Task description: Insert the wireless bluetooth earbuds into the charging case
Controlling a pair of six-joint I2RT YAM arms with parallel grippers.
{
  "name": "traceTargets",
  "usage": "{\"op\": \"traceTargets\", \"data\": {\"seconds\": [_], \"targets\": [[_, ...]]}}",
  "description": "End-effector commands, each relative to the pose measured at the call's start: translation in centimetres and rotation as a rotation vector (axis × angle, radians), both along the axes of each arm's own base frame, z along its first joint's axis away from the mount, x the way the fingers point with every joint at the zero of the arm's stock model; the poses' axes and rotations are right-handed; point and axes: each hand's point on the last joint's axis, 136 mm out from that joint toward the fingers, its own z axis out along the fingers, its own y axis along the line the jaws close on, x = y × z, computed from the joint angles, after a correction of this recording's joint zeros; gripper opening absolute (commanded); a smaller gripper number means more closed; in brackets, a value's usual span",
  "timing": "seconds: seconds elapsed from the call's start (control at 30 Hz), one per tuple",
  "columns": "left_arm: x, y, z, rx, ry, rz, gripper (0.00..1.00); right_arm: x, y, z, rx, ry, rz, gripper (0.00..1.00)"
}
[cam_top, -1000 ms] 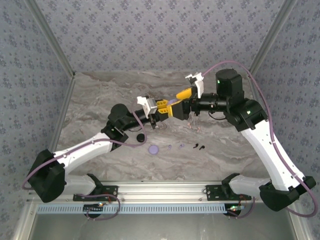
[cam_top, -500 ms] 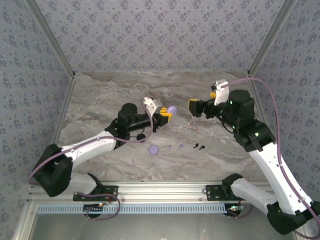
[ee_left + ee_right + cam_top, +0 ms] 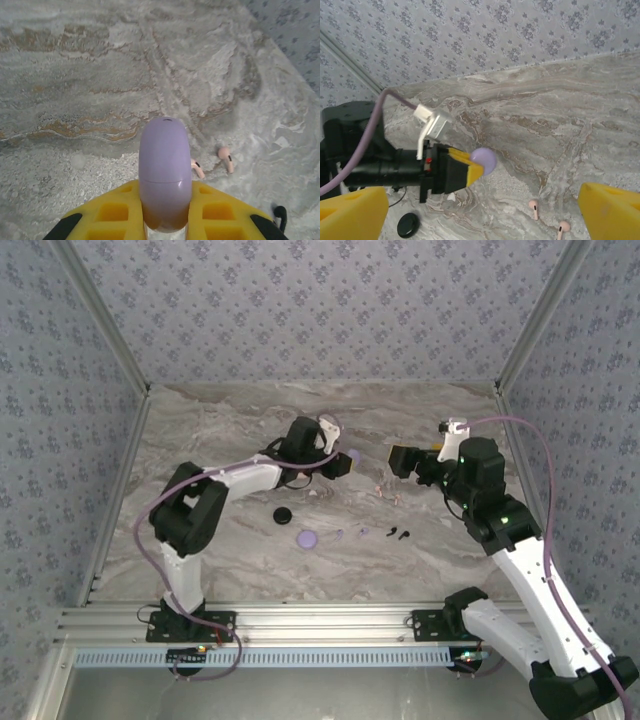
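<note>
My left gripper will next lower the pale purple charging case (image 3: 350, 456) onto the empty marble beside the pinkish earbuds, then release it.
My left gripper (image 3: 165, 196) is shut on a closed pale purple charging case (image 3: 164, 175), held just above the marble table. In the top view this case (image 3: 350, 456) sticks out of the left gripper (image 3: 337, 464) toward the right. My right gripper (image 3: 399, 461) is open and empty, a short way right of the case. The right wrist view shows its yellow fingers (image 3: 351, 210) spread wide. Two pinkish earbuds (image 3: 226, 158) lie on the table just beyond the case, and they appear again as the pinkish earbuds (image 3: 534, 209) in the right wrist view. A black earbud pair (image 3: 398, 534) lies nearer the front.
A black round disc (image 3: 281, 515) and a purple round disc (image 3: 307, 538) lie on the table (image 3: 220, 420) front left of the case. Tiny purple pieces (image 3: 348, 532) sit between the purple disc and the black pair. Patterned walls close in the back and both sides.
The right gripper was at the case beside the left gripper, then drew back to the right, open. The left arm folded back and carried the case slightly farther and to the right.
</note>
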Motion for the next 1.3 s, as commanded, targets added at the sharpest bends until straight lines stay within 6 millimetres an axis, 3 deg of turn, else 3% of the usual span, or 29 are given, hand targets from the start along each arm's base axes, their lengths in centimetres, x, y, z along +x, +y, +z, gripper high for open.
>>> {"op": "traceTargets", "data": {"seconds": [0.0, 0.3, 0.6, 0.73, 0.97, 1.13, 1.27], "targets": [[0.1, -0.1, -2.7, 0.083, 0.115, 0.017, 0.01, -0.1, -0.2, 0.4, 0.044, -0.009, -0.019, 1.00], [1.4, -0.6, -6.1, 0.149, 0.178, 0.037, 0.14, -0.3, -0.3, 0.1, 0.012, -0.001, -0.008, 1.00], [1.7, 1.8, -7.3, 0.226, 0.181, 0.076, 0.38, -0.6, -0.6, -0.5, -0.024, 0.027, -0.013, 1.00], [1.9, 2.8, -4.6, 0.217, 0.113, 0.083, 0.50, -0.8, -0.6, -0.7, -0.052, 0.039, 0.001, 1.00], [1.2, 5.5, 3.6, 0.152, -0.065, 0.123, 0.59, -1.4, -0.2, -3.4, -0.104, 0.153, 0.030, 0.98], [0.3, 9.2, 8.3, 0.098, -0.176, 0.210, 0.65, -3.2, 3.9, -7.4, -0.148, 0.251, 0.180, 0.92], [-0.6, 12.7, 10.4, 0.072, -0.230, 0.303, 0.73, -4.8, 8.2, -10.8, -0.238, 0.332, 0.303, 0.88]]}}
